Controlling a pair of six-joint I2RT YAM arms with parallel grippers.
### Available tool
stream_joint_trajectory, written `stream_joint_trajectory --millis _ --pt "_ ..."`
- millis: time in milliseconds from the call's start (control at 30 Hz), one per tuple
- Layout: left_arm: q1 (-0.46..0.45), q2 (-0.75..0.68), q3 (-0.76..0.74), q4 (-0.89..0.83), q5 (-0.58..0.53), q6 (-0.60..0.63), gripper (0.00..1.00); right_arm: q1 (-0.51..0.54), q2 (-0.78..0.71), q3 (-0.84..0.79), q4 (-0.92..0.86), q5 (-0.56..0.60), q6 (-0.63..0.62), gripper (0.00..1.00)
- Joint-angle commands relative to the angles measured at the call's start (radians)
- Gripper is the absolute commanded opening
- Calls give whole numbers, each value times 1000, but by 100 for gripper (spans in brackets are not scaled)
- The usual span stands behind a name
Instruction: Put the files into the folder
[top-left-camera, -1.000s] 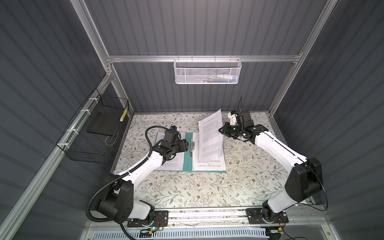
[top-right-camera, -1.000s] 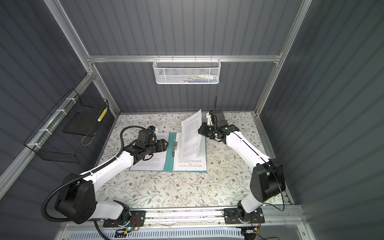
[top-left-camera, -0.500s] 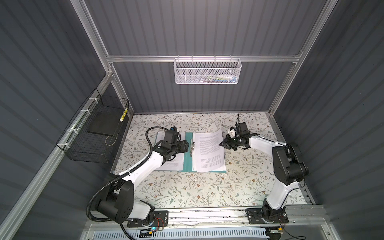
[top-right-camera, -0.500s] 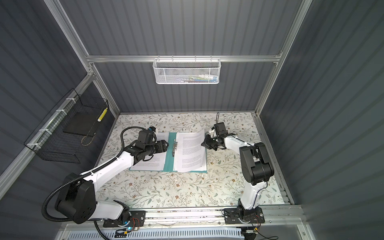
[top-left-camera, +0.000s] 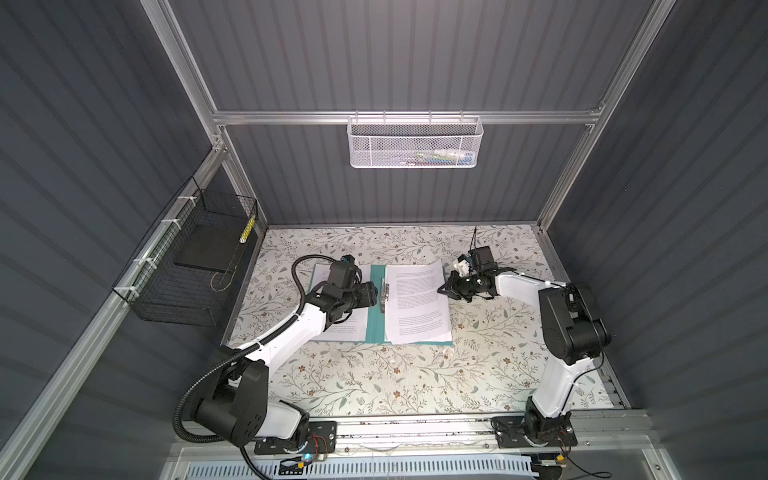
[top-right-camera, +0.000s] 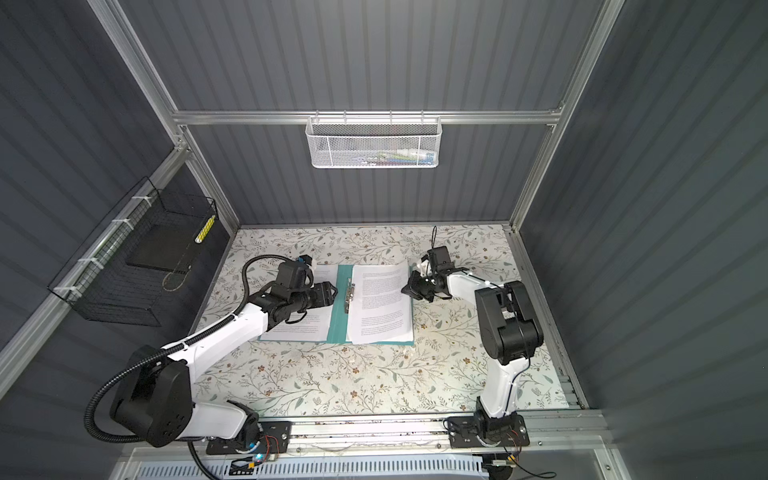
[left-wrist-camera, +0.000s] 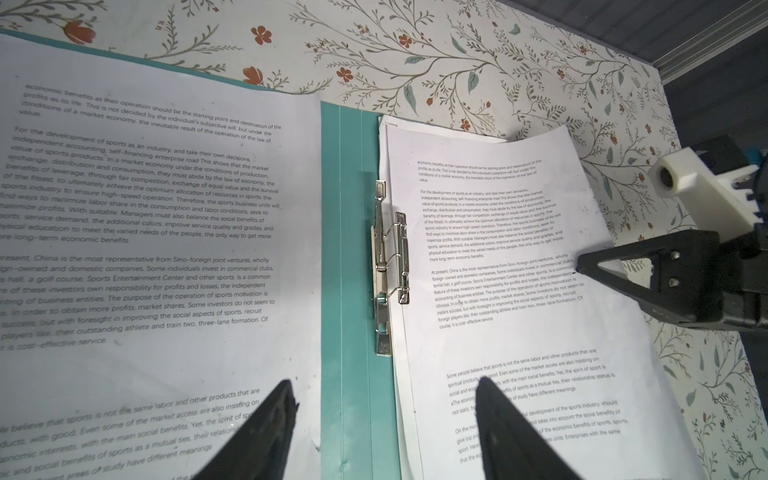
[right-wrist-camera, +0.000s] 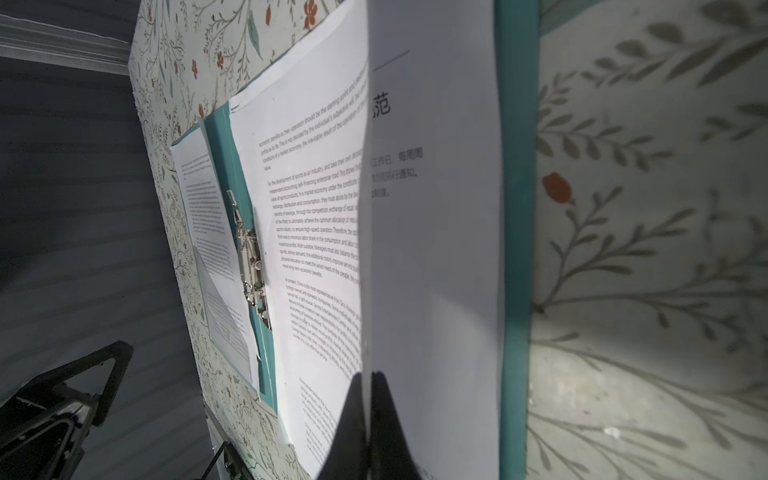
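Note:
My right gripper eases the top sheet's raised edge a little toward the metal clip next. It then releases it over the files beneath, since the top sheet lies crooked.
The teal folder lies open on the floral table, with its metal clip standing raised along the spine. The files rest on its right half. One more printed sheet covers the left half. My right gripper is shut on the top sheet's right edge, which is held slightly raised over a sheet with a heading. My left gripper hovers open over the spine, holding nothing.
A black wire basket holding a dark grey slab hangs on the left wall. A white mesh basket hangs on the back wall. Dark panel walls close in the table on three sides.
My right gripper has brought the top sheet down from standing upright to lying almost flat on the folder's right half. The left arm has stayed where it was.

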Motion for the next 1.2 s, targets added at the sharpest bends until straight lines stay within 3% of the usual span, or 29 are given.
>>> stream_joint_trajectory --millis 0,1167 --pt "0 12 0 1 13 -6 70 7 11 26 19 -4 7 0" --pt "0 28 -5 -2 12 0 69 41 32 -14 42 97 94 0"
